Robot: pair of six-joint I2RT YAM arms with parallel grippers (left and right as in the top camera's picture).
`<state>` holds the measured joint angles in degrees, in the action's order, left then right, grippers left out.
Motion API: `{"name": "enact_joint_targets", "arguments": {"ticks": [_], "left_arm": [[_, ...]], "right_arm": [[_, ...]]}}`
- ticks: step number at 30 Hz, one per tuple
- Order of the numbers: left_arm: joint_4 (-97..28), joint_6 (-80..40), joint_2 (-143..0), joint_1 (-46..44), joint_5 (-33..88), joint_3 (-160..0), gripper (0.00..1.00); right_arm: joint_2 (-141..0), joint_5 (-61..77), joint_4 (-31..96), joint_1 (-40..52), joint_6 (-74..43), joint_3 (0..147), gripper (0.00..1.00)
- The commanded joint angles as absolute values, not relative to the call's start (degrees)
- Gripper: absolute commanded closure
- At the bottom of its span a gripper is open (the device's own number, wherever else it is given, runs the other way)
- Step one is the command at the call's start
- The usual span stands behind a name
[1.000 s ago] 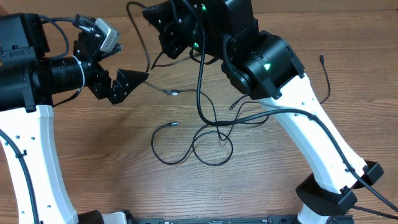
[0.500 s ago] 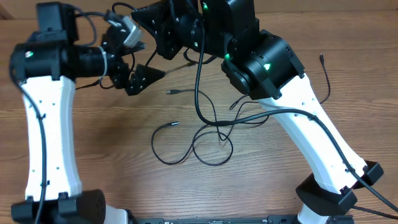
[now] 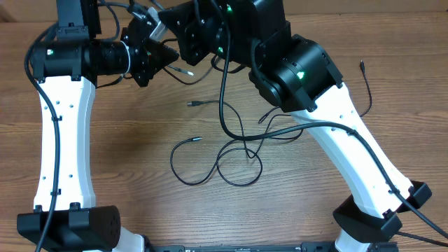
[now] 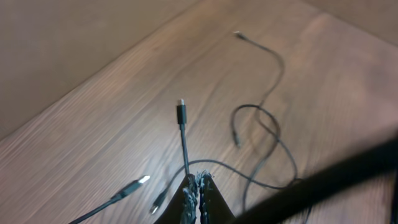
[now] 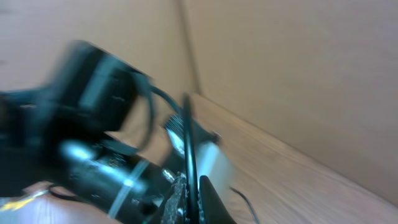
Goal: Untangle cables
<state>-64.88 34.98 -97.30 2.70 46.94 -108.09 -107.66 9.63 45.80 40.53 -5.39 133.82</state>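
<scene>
I will next carry the cable with my left gripper to the left in the overhead view and down to the far corner of the table, then let go of it, because the wood there is bare.
Several thin black cables (image 3: 234,157) lie looped over one another mid-table, with plug ends at the left (image 3: 196,139) and above (image 3: 194,103). My left gripper (image 4: 198,182) is shut on a cable just behind its plug (image 4: 181,111), which sticks out past the fingertips. In the overhead view the left gripper (image 3: 172,54) hovers at the table's far side, close to the right arm's wrist. My right gripper (image 5: 189,194) is shut on a black cable (image 5: 188,143) that hangs (image 3: 223,91) clear of the tangle. The right wrist view is blurred.
An end of a cable (image 3: 367,84) from the tangle lies at the right side of the table. The right arm (image 3: 329,105) spans from the front right corner to the far centre, over part of the tangle. The left arm's white link (image 3: 66,140) stands at the left. A wall borders the far edge.
My left gripper swung up and right toward the right gripper and went from wide open to shut on a cable end. The right arm and the tangle stayed put.
</scene>
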Motion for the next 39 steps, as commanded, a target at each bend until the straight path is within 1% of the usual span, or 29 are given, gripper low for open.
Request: {"name": "enact_joint_targets", "arguments": {"ticks": [1,2,4,5,6,9,14,18,21,27,31,32,33,34,39], "left_arm": [[-62.8,26.2,-96.7,3.0,38.4,-108.2,0.96],[-62.2,25.0,-96.7,3.0,37.1,-108.2,0.96],[-61.3,23.5,-96.7,3.0,35.0,-108.2,0.96],[-60.2,21.7,-96.7,3.0,32.0,-108.2,0.96],[-59.2,19.7,-96.7,3.0,29.2,-108.2,0.96],[-55.4,12.0,-96.6,3.3,17.6,-108.2,0.96],[-47.6,1.0,-96.6,6.5,-0.7,-108.8,0.96],[-42.5,-7.0,-96.6,11.3,-9.1,-108.9,0.96],[-40.1,-8.1,-96.6,16.2,-10.7,-109.7,0.96],[-39.7,-8.5,-96.6,26.8,-21.4,-110.8,0.96],[-39.7,-7.4,-98.1,34.0,-18.7,-110.8,0.96],[-40.0,-7.5,-98.7,35.8,-16.6,-110.8,0.96],[-40.6,-7.6,-100.5,39.2,-11.0,-110.8,0.96],[-40.7,-7.6,-101.7,40.6,-8.4,-110.8,0.96],[-39.4,-7.7,-109.9,44.4,1.2,-110.8,0.96]], "right_arm": [[-106.8,-5.6,48.0,40.4,-5.5,134.6,0.21],[-106.8,-9.5,49.1,40.4,-5.6,134.6,0.00],[-106.8,-15.5,50.6,40.4,-5.6,134.6,0.00],[-106.8,-22.0,52.0,40.2,-5.6,134.6,0.00],[-106.8,-24.9,53.0,40.0,-5.6,134.6,0.00],[-106.8,-29.1,57.9,38.4,-5.7,134.6,0.00],[-106.8,-25.8,66.0,33.0,-10.7,132.6,0.00],[-106.8,-19.0,68.2,29.2,-10.7,128.5,0.00],[-106.8,-16.5,67.8,27.4,-10.7,124.5,0.00],[-106.8,-11.8,65.1,26.9,-10.7,116.0,0.00],[-106.8,-7.7,61.8,27.0,-10.7,110.8,0.00],[-106.8,-6.2,61.2,27.0,-10.7,109.7,0.00],[-106.8,-3.6,60.1,27.0,-10.7,107.8,0.00],[-106.8,-2.6,59.8,27.0,-10.7,107.1,0.00],[-106.8,1.0,60.7,27.3,-10.7,106.4,0.00]]}}
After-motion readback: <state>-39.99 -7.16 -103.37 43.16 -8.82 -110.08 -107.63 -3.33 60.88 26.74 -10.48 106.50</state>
